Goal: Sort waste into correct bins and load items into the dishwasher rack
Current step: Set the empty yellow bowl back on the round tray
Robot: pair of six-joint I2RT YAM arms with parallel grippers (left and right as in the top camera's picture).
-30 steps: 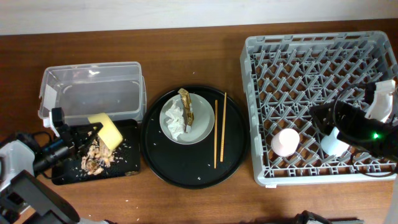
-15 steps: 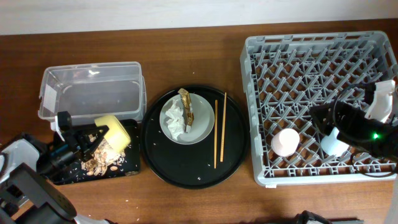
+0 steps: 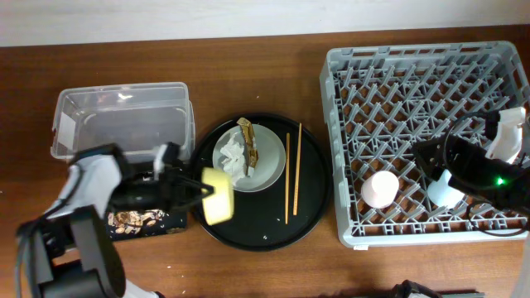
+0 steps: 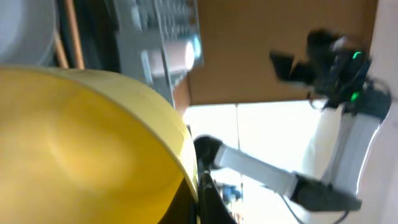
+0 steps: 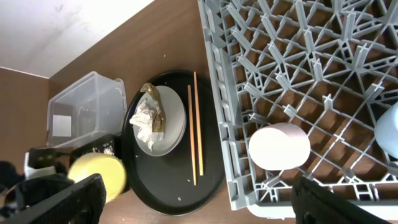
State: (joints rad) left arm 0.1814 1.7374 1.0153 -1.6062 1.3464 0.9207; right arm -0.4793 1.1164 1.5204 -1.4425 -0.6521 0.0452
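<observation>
I should move my left gripper right in the overhead view over the round tray's bare near part below, level, lower and release the bowl (image 3: 219, 199).
My left gripper (image 3: 201, 191) is shut on the rim of the yellow bowl (image 3: 219, 199) and holds it tilted over the left edge of the round black tray; the bowl (image 4: 81, 143) fills the lower left of the left wrist view. Tan food scraps (image 3: 132, 220) lie in the shallow black tray (image 3: 170, 222), in front of the clear tub (image 3: 124, 124). The pale plate (image 3: 267, 168) holds the white tissue (image 3: 233, 157) and the gold-brown wrapper (image 3: 248, 139). Two chopsticks (image 3: 292, 174) lie beside it. The pink cup (image 3: 381, 189) and blue cup (image 3: 445, 192) stand in the grey rack (image 3: 414, 74). My right gripper (image 3: 432, 153) is open and empty above the rack.
The round black tray (image 3: 257, 223) sits between the bins and the rack, with a few crumbs on it. The rack's rim stands above the table at the right. Brown table shows along the front and behind the tub.
My left gripper has carried the yellow bowl to the right, from over the shallow black tray to the left edge of the round tray. The right arm has not moved.
</observation>
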